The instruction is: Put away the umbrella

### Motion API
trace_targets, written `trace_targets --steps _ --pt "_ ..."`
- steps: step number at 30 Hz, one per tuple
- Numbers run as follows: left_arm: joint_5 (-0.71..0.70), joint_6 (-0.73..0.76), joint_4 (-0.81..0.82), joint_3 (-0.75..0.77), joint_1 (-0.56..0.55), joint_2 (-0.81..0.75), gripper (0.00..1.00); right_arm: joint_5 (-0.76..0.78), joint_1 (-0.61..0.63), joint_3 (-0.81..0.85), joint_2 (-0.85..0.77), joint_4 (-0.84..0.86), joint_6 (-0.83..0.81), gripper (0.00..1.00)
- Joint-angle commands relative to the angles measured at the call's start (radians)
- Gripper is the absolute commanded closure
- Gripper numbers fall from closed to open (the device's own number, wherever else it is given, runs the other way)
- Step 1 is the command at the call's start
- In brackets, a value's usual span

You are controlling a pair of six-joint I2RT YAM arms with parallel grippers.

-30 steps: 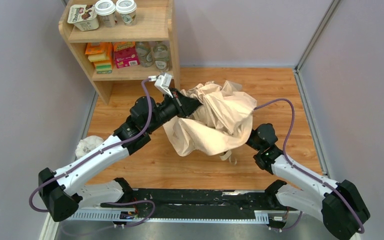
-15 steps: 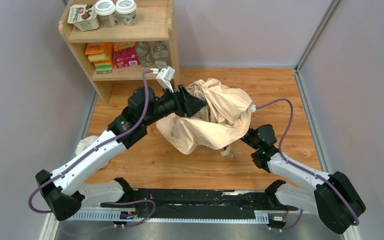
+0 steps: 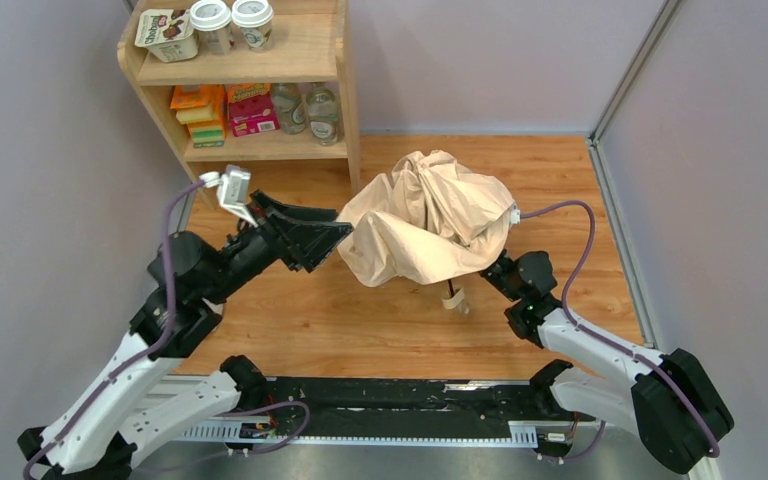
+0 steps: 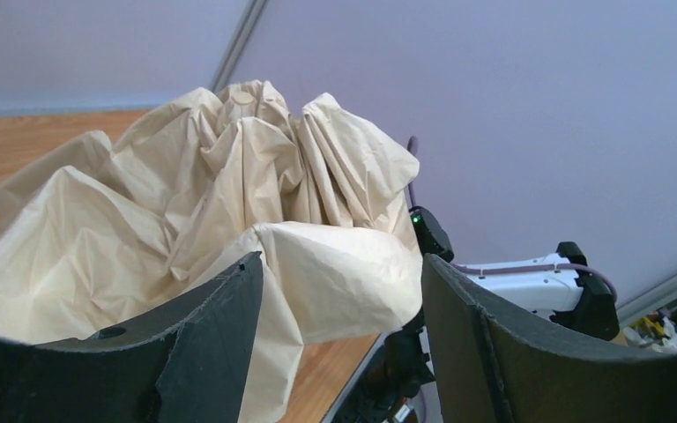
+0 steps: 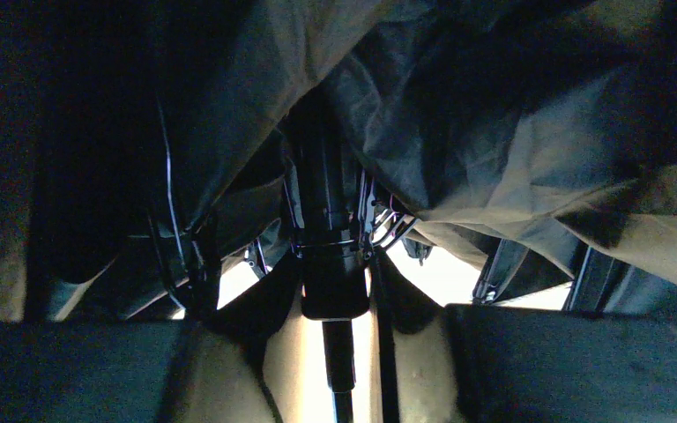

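Note:
I need to reach to the right in the top view with my left gripper first, to get onto the fold below the crumpled canopy's round cap.
The umbrella's beige canopy (image 3: 430, 225) hangs crumpled and half folded above the wooden floor, filling the left wrist view (image 4: 185, 203). Its small pale handle (image 3: 455, 303) dangles below the fabric. My left gripper (image 3: 332, 245) is open just left of the canopy and clear of it, with fabric showing between its fingers (image 4: 342, 264) from a distance. My right gripper (image 5: 339, 352) is under the canopy and hidden from above. Its jaws stand on either side of the thin black shaft (image 5: 326, 203) and are shut on it, with ribs and dark fabric overhead.
A wooden shelf unit (image 3: 345, 90) stands at the back left, holding boxes, bottles and cups, close behind the canopy. Grey partition walls enclose the floor on the left, back and right. The arms' base rail (image 3: 390, 400) runs along the near edge.
My left gripper opened, let go of the canopy and pulled back to the left. My right gripper closed under the canopy, which now hangs from it alone.

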Motion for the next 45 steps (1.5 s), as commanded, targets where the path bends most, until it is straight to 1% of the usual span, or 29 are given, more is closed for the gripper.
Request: trace_targets --steps 1,3,5,7,10,11,13,16,17,18,19,20,21,22,24,25,26,28,30,33,35,37,39,40,41,42,43,44,45 --pt "0.083 -0.062 0.109 -0.029 0.001 0.179 0.27 0.002 -0.002 0.065 -0.009 0.109 0.024 1.00" --pt "0.119 -0.075 0.165 -0.031 0.001 0.248 0.27 -0.011 -0.002 0.068 -0.015 0.100 0.033 1.00" --pt "0.134 -0.083 0.260 -0.032 0.001 0.320 0.27 -0.051 -0.002 0.070 -0.019 0.092 0.037 1.00" --pt "0.165 -0.089 0.325 -0.011 0.001 0.390 0.27 -0.079 -0.002 0.067 -0.025 0.084 0.047 1.00" --pt "0.253 -0.097 0.420 0.037 0.001 0.481 0.26 -0.145 -0.002 0.059 -0.033 0.069 0.041 1.00" --pt "0.272 -0.098 0.470 0.038 0.001 0.492 0.26 -0.169 -0.002 0.056 -0.036 0.063 0.038 1.00" --pt "0.245 -0.089 0.528 0.018 0.001 0.495 0.26 -0.246 -0.002 0.048 -0.036 0.072 0.035 1.00" --pt "0.240 -0.089 0.658 -0.067 0.001 0.469 0.26 -0.323 0.000 0.039 -0.038 0.078 0.032 1.00" --pt "0.237 -0.091 0.685 -0.087 0.001 0.459 0.32 -0.321 -0.002 0.033 -0.048 0.072 0.032 1.00" --pt "0.243 -0.094 0.765 -0.135 0.001 0.442 0.42 -0.315 -0.003 0.028 -0.061 0.061 0.027 1.00" --pt "0.237 -0.095 0.787 -0.153 0.001 0.433 0.43 -0.323 -0.003 0.030 -0.070 0.051 0.020 1.00" --pt "0.226 -0.089 0.764 -0.175 0.001 0.410 0.38 -0.334 -0.002 0.031 -0.080 0.038 0.017 1.00" --pt "0.187 -0.083 0.718 -0.173 0.001 0.396 0.34 -0.346 -0.003 0.034 -0.082 0.034 0.017 1.00" --pt "0.166 -0.066 0.648 -0.172 0.001 0.373 0.31 -0.364 -0.003 0.042 -0.087 0.034 0.020 1.00" --pt "0.113 -0.046 0.585 -0.173 0.001 0.338 0.30 -0.393 -0.002 0.054 -0.084 0.017 0.018 1.00" --pt "0.096 -0.043 0.591 -0.186 0.001 0.328 0.30 -0.410 -0.002 0.065 -0.079 0.002 0.015 1.00" --pt "0.097 -0.045 0.635 -0.193 0.001 0.321 0.30 -0.423 -0.002 0.074 -0.071 -0.006 0.011 1.00" --pt "0.100 -0.051 0.652 -0.180 0.001 0.327 0.30 -0.444 -0.002 0.074 -0.058 0.004 0.012 1.00" --pt "0.100 -0.068 0.660 -0.163 0.001 0.353 0.29 -0.479 0.000 0.080 -0.044 0.026 0.027 1.00" --pt "0.146 -0.074 0.664 -0.127 0.001 0.420 0.29 -0.505 0.006 0.091 -0.033 0.046 0.040 1.00" --pt "0.127 -0.076 0.651 -0.114 0.001 0.442 0.29 -0.512 0.014 0.100 -0.033 0.025 0.034 1.00" --pt "0.120 -0.068 0.684 -0.123 0.003 0.446 0.40 -0.519 0.018 0.099 -0.036 0.003 0.023 1.00" --pt "0.145 -0.050 0.759 -0.144 0.003 0.443 0.72 -0.489 0.021 0.085 -0.057 -0.023 0.017 1.00" --pt "0.151 -0.025 0.755 -0.143 0.003 0.437 0.99 -0.442 0.021 0.076 -0.071 -0.056 0.015 1.00" --pt "0.145 -0.008 0.732 -0.135 0.004 0.432 1.00 -0.382 0.021 0.073 -0.096 -0.118 0.009 0.91" --pt "0.137 0.028 0.701 -0.130 0.004 0.416 1.00 -0.337 0.023 0.077 -0.116 -0.209 0.000 0.65" --pt "0.125 0.044 0.700 -0.137 0.004 0.405 1.00 -0.294 0.023 0.084 -0.130 -0.304 -0.009 0.46" --pt "0.108 0.071 0.703 -0.158 0.004 0.376 1.00 -0.227 0.024 0.093 -0.149 -0.399 -0.012 0.31" --pt "0.072 0.079 0.707 -0.185 0.004 0.362 1.00 -0.181 0.024 0.093 -0.169 -0.496 -0.011 0.21"
